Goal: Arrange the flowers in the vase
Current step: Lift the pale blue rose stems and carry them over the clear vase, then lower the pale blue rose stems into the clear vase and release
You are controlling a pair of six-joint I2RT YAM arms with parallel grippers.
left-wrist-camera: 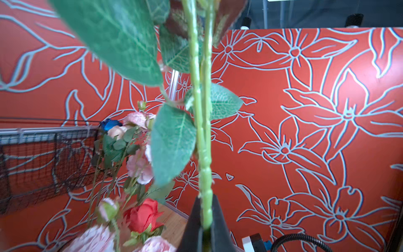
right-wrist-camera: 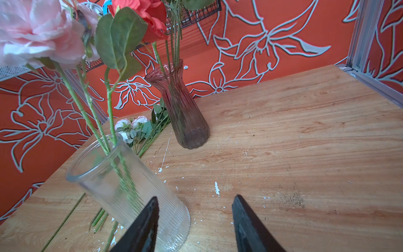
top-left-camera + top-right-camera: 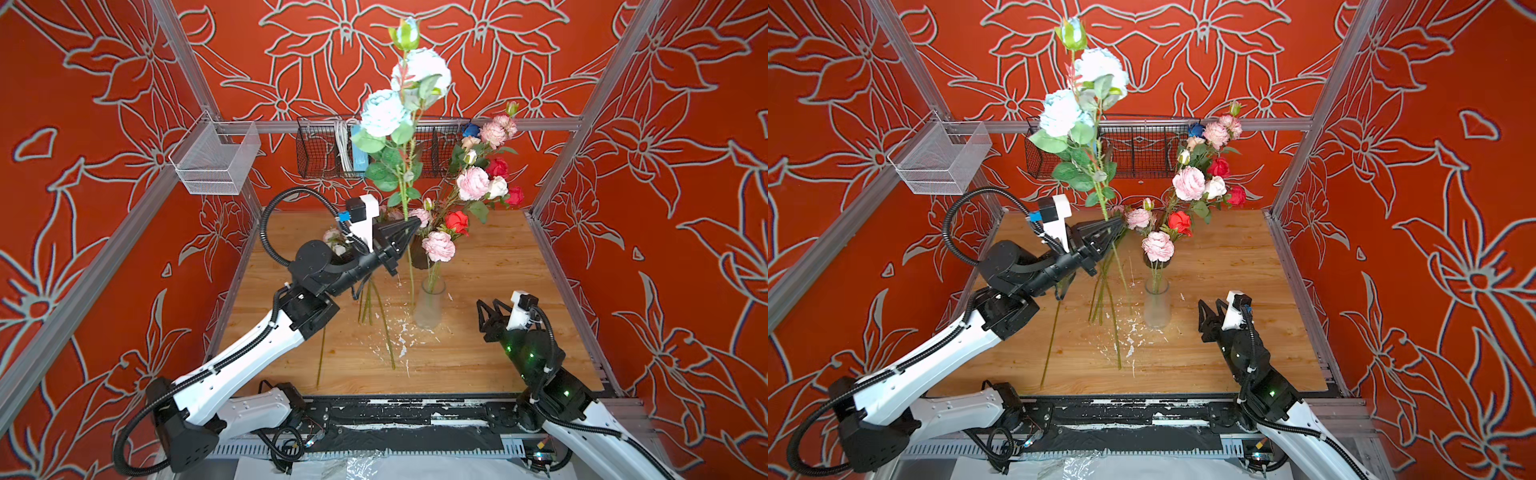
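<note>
My left gripper is holding the green stem with its lower end outside the clear vase, so it should lift across to the clear vase's opening (image 3: 432, 283), then lower and release the stem.
My left gripper (image 3: 411, 226) (image 1: 206, 199) is shut on the green stem of a tall flower sprig (image 3: 384, 112) with pale blue-white heads, held upright above the table. Its lower end hangs just left of the clear ribbed vase (image 3: 430, 307) (image 2: 130, 185), which holds a pink peony (image 3: 438, 245). Behind it, a dark tinted vase (image 2: 178, 104) holds pink, red, white and deep blue flowers (image 3: 473, 183). More flowers (image 3: 336, 243) (image 2: 130, 126) lie on the table under my left arm. My right gripper (image 3: 489, 309) (image 2: 195, 198) is open and empty, low, right of the clear vase.
A black wire basket (image 3: 328, 145) hangs on the back rail and a white mesh basket (image 3: 216, 162) on the left rail. Loose green stems (image 3: 388, 345) and white flecks (image 3: 401, 336) lie on the wooden table (image 3: 498, 249). Aluminium frame posts (image 3: 552, 195) border it.
</note>
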